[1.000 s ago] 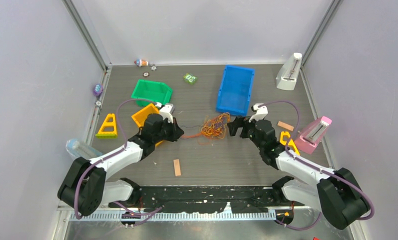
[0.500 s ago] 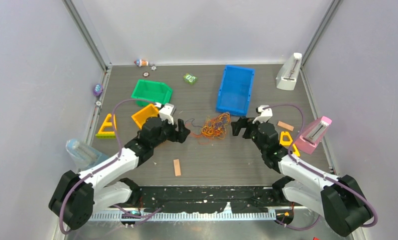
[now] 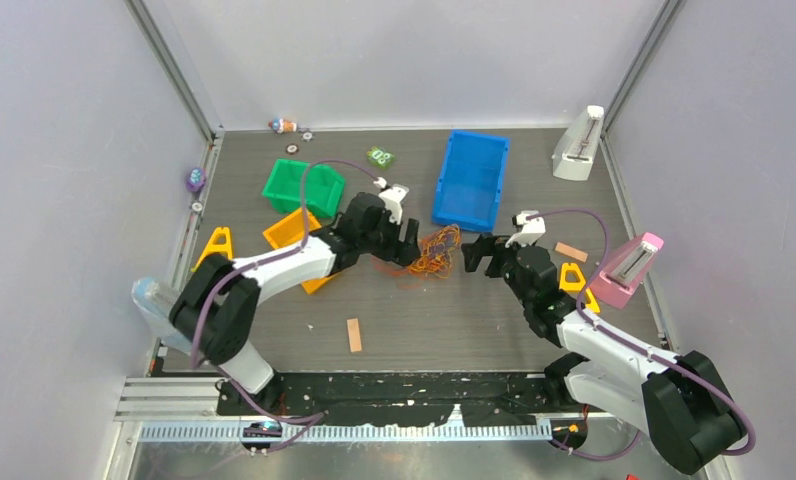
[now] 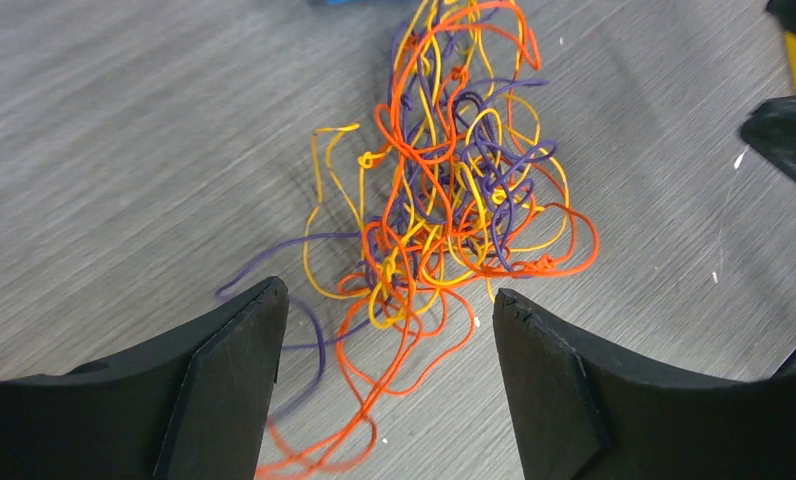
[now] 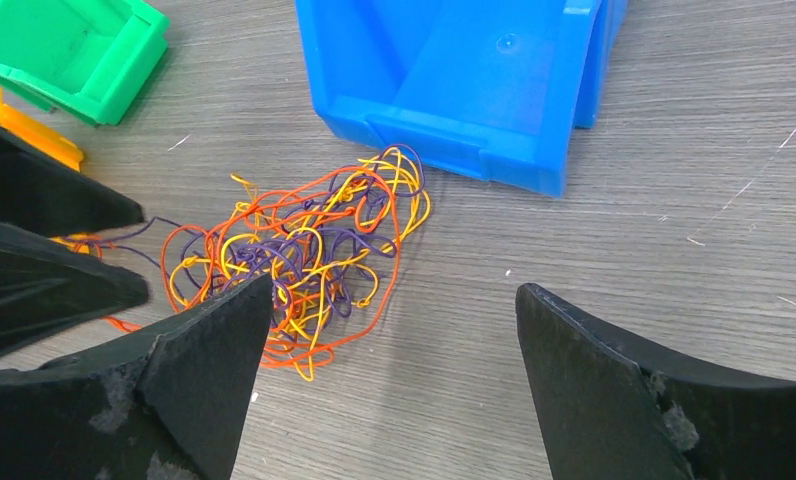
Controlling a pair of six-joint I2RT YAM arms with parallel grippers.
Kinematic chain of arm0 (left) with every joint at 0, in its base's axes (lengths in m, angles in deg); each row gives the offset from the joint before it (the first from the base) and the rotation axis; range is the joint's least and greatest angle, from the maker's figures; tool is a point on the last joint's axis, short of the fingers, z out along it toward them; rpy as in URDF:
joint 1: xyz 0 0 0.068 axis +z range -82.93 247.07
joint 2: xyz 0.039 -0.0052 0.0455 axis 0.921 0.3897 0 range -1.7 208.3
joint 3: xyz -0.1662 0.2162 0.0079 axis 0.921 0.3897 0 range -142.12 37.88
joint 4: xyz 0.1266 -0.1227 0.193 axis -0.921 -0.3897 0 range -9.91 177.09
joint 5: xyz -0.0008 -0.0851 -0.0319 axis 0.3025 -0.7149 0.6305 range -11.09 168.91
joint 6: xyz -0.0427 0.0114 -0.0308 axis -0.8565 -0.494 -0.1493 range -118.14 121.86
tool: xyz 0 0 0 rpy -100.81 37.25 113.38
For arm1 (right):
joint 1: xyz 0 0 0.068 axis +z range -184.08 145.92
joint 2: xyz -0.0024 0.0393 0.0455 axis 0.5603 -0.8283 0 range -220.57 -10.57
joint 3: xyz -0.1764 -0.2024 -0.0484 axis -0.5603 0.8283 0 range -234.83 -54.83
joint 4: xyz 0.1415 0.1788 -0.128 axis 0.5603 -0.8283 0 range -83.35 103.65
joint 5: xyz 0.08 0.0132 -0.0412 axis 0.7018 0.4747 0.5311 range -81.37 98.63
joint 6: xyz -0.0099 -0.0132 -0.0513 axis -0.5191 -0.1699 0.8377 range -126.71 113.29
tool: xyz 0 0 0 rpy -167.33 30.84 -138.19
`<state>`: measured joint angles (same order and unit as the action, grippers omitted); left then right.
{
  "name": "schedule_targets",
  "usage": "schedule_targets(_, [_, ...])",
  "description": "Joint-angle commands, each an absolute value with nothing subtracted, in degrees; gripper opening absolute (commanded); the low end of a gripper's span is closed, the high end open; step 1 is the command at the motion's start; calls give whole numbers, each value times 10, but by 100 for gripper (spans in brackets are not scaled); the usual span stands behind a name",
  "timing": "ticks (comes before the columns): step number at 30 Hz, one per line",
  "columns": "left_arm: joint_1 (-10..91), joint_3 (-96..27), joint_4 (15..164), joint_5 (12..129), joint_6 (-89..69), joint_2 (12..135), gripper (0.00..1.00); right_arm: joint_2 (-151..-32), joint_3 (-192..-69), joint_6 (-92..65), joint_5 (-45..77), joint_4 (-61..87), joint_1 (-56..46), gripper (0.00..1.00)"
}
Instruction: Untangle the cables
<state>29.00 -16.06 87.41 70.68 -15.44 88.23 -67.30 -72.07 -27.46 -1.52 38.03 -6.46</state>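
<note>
The robot's left gripper will next move down and toward the right gripper, onto the yellow and purple cables bunched ahead of the left gripper's open fingers.
The cables (image 3: 432, 250) lie as one tangled heap of thin orange, yellow and purple strands on the table's middle, just in front of the blue bin. My left gripper (image 3: 410, 246) stands open at the heap's left edge. In the left wrist view the cables (image 4: 444, 200) lie ahead of the left gripper (image 4: 386, 292), with orange and purple loops running between its fingers and nothing gripped. My right gripper (image 3: 474, 255) is open just right of the heap. In the right wrist view the cables (image 5: 304, 250) sit beside its left finger, and the right gripper (image 5: 394, 287) holds nothing.
A blue bin (image 3: 471, 178) stands behind the heap. Green bin (image 3: 302, 186) and orange bin (image 3: 291, 232) sit to the left, by the left arm. A yellow triangle (image 3: 214, 250), a wooden block (image 3: 354, 334), a pink stand (image 3: 629, 268) and a white stand (image 3: 577, 145) lie around.
My left gripper went from shut on a pulled-out strand to open. It then swung right and away to the heap's left edge. The right gripper shifted slightly and stayed open.
</note>
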Motion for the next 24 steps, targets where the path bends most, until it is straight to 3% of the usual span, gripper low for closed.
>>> schedule_targets(1, [283,-215,832,650,-145,948,75,-670,-722,-272,-10,414,-67,96])
schedule_targets(6, [279,-288,789,618,-150,1034,68,-675,-724,-269,-2,416,-67,97])
schedule_targets(8, [278,-305,778,614,-155,1057,58,-691,-729,-268,10,417,-67,97])
schedule_targets(9, [279,-308,774,612,-158,1064,51,-697,-731,-267,26,419,-67,98])
schedule_targets(10, [279,-305,776,610,-161,1066,34,-716,-739,-267,35,419,-67,99])
schedule_targets(11, [280,-298,784,611,-165,1061,23,-727,-745,-269,52,414,-67,99])
schedule_targets(13, [284,-270,813,606,-175,1041,8,-764,-763,-274,84,409,-67,97])
schedule_targets(16, [290,-229,880,591,-191,1010,0,-815,-781,-279,159,437,-66,91])
schedule_targets(24, [291,-213,894,579,-191,988,0,-910,-826,-290,247,459,-55,87])
